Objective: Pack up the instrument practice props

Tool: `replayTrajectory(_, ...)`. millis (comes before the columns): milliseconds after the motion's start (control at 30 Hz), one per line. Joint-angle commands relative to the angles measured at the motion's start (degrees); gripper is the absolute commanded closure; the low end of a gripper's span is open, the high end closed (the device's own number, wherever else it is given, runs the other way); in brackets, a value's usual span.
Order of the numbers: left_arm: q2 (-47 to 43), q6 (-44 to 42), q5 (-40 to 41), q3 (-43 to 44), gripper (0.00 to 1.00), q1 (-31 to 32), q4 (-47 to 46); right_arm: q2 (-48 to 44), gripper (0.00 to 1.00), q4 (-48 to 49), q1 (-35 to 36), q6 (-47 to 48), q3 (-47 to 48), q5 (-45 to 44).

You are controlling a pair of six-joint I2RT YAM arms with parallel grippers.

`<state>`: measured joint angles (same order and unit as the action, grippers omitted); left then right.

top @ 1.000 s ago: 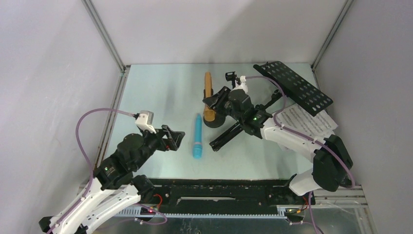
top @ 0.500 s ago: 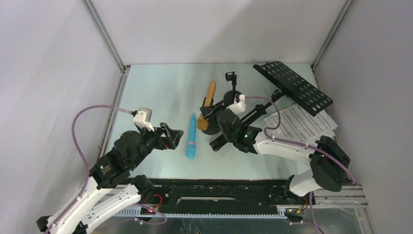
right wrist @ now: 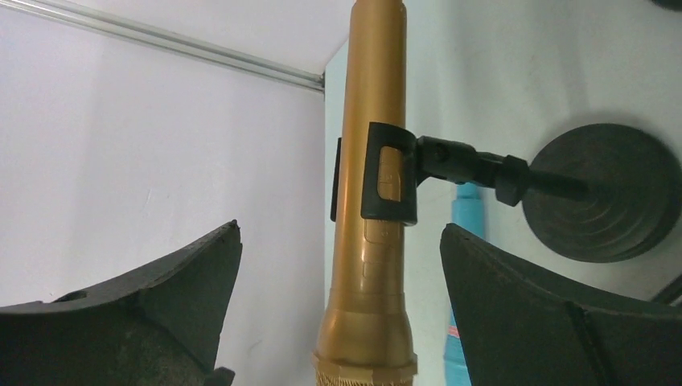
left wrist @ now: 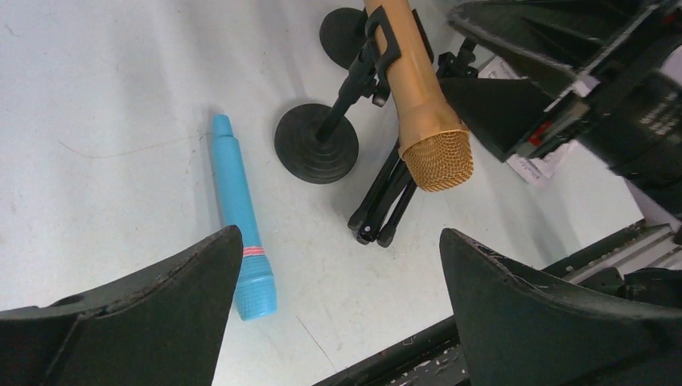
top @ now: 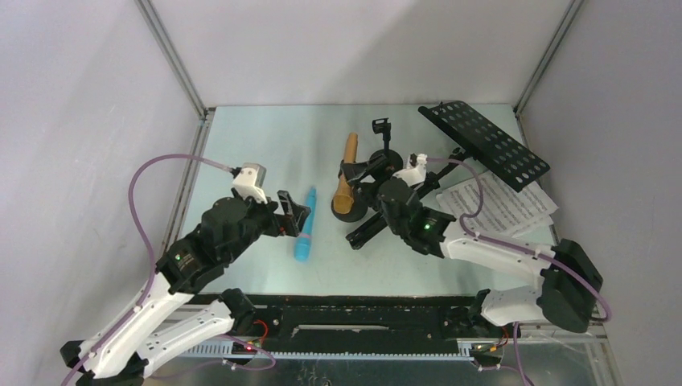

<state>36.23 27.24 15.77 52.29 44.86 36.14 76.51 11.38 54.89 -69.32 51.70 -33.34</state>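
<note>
One end of the tan microphone sticks out clear of the clip. My left gripper should go past the light-blue microphone next and around the tan microphone at that end, just behind its mesh head (top: 344, 193) (left wrist: 426, 115).
A tan microphone (top: 347, 165) (right wrist: 374, 185) sits in the clip (right wrist: 390, 173) of a black round-based holder (top: 350, 207) (left wrist: 315, 145). My right gripper (top: 362, 173) (right wrist: 339, 227) is open, one jaw on each side of the tan mic's head end without touching it. A light-blue microphone (top: 306, 225) (left wrist: 241, 221) lies flat on the table. My left gripper (top: 299, 213) (left wrist: 339, 237) is open just left of it, with nothing between its fingers. A second clip holder (top: 383, 138) stands behind. The black perforated music rack (top: 486, 143) lies at the back right, its folded legs (top: 370, 229) reaching forward to the left of the white sheet music (top: 503, 201).
Grey enclosure walls with metal corner posts (top: 173, 60) close in the table on three sides. A black rail (top: 362, 318) runs along the near edge between the arm bases. The right arm's purple cable (top: 462, 181) loops over the sheet music.
My right gripper has opened wide and let go of the tan microphone, which stays in its clip. My left gripper has moved right toward the blue microphone, which has shifted left and tilted.
</note>
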Motion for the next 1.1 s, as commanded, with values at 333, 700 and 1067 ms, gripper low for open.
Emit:
replayTrajectory(333,6.6,0.3,1.9,6.3,0.00,-0.3,-1.0,-19.6,0.00,-8.2,-4.1,25.5,-8.5,3.3)
replayTrajectory(700,15.6,2.8,-3.7,14.7,0.00,0.1,-2.5,-26.4,0.03,1.2,-16.4,50.5,-21.5,29.5)
replayTrajectory(1067,32.4,3.9,-3.4,24.9,0.04,3.5,0.9,-22.3,0.03,10.6,-19.9,56.7,-24.0,38.7)
